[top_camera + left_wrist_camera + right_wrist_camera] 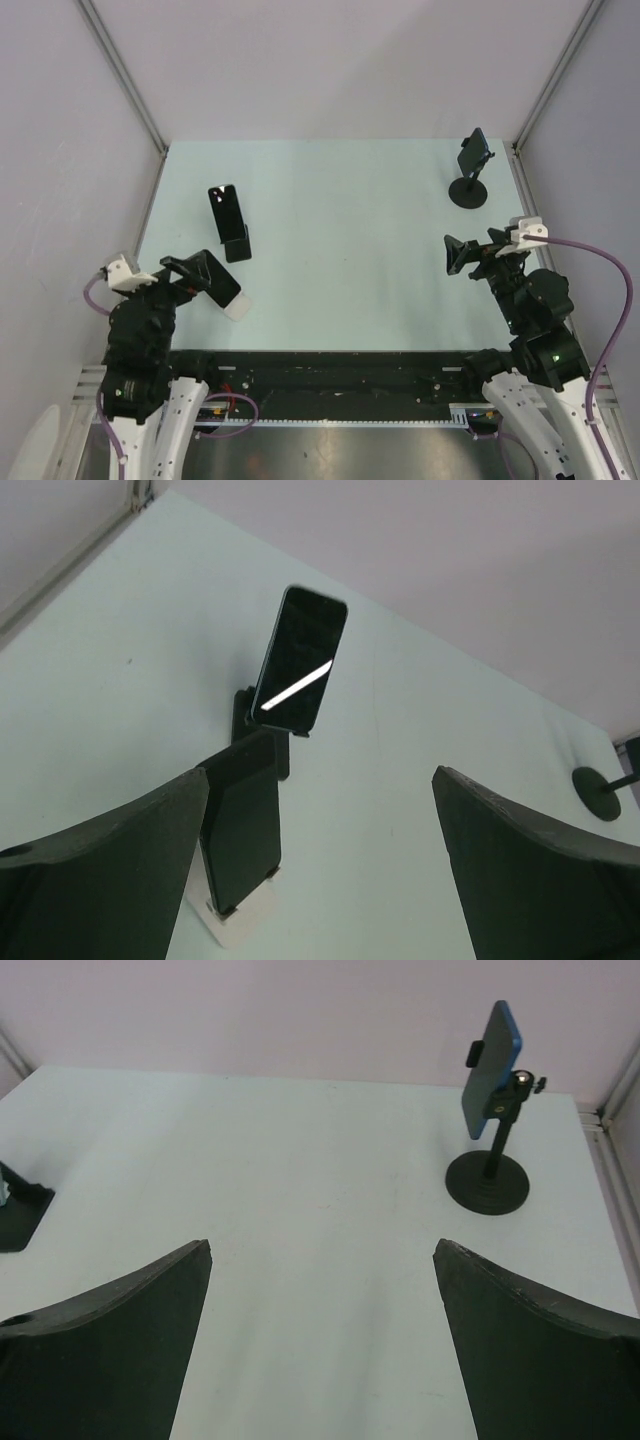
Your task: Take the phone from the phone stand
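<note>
The upper edge of the second dark phone (206, 253) (242, 747) stands clear of the white stand, so my left gripper will tilt downward and move down and outward onto it next.
Three phones stand in stands. A black phone (224, 208) leans in a black stand (237, 247) at the left; it also shows in the left wrist view (300, 660). A second dark phone (218, 278) (240, 820) sits in a white stand (237, 306) (232, 928), right beside my left gripper (190, 272) (320, 780), which is open and empty. A blue-backed phone (474, 152) (490, 1060) is clamped on a round-based pole stand (468, 192) (487, 1182) at the far right. My right gripper (472, 252) (322, 1250) is open, empty, short of that stand.
Grey enclosure walls (330, 60) close in the pale green table (350, 260) on three sides. The pole stand's base (600, 792) shows at the right edge of the left wrist view. The black stand (20, 1215) shows at the left edge of the right wrist view.
</note>
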